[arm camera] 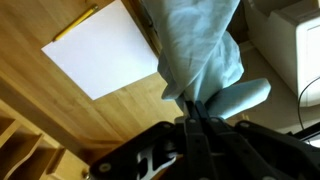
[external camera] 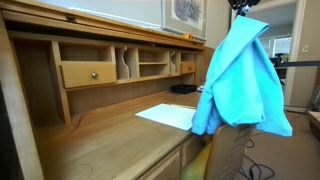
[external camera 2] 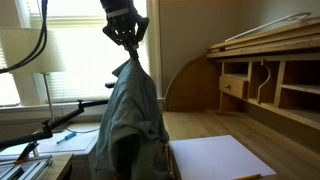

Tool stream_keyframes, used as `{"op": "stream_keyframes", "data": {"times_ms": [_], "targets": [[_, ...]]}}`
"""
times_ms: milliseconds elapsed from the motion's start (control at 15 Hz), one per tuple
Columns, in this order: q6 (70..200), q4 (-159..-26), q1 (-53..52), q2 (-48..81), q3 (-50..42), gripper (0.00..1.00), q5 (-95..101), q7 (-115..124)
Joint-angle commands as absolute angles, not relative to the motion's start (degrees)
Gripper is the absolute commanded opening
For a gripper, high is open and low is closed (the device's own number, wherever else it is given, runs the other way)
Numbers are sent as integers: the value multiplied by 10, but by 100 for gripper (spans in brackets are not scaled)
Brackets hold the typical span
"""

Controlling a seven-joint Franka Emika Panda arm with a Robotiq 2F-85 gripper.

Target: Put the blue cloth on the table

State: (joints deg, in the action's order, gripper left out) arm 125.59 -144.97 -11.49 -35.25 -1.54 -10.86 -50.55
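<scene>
The folds of the blue cloth [external camera: 240, 80] hang past the desk's edge, so my gripper will next carry it over the bare desktop [external camera: 122, 133] beside the white paper, then lower to release it.
The blue cloth [external camera: 240, 80] hangs in long folds from my gripper [external camera: 240, 6], which is shut on its top edge high above the desk's front edge. It also shows in an exterior view [external camera 2: 128, 125], hanging from the gripper [external camera 2: 126, 42], and in the wrist view [arm camera: 200, 50], pinched between the closed fingers [arm camera: 192, 102]. The table [external camera: 110, 145] is a light-brown wooden desk with pigeonhole shelves and a knobbed drawer [external camera: 90, 73] at the rear. The cloth's lower end hangs beside and just past the desk's edge, not resting on the top.
A flat white sheet of paper [external camera: 170, 116] lies on the desktop near the front edge; it also shows in the wrist view [arm camera: 100, 55]. A small dark object [external camera: 183, 89] sits at the desk's rear. A lamp [external camera 2: 30, 50] and window stand behind, cables run below.
</scene>
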Motion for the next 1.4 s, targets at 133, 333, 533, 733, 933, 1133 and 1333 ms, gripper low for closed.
{"op": "stream_keyframes", "data": {"times_ms": [133, 333, 533, 733, 933, 1133, 1333], "targets": [[1347, -1350, -140, -292, 4, 1, -123, -400], [1420, -1299, -147, -241, 20, 1, -112, -343], [1512, -1258, -146, -178, 49, 1, -91, -283], [1601, -1222, -135, -103, 85, 1, -49, -215], [1665, -1198, -121, -37, 111, 1, 16, -147], [1711, -1183, -104, 24, 122, 1, 118, -62], [1697, -1162, -116, 72, 95, 1, 233, 20]]}}
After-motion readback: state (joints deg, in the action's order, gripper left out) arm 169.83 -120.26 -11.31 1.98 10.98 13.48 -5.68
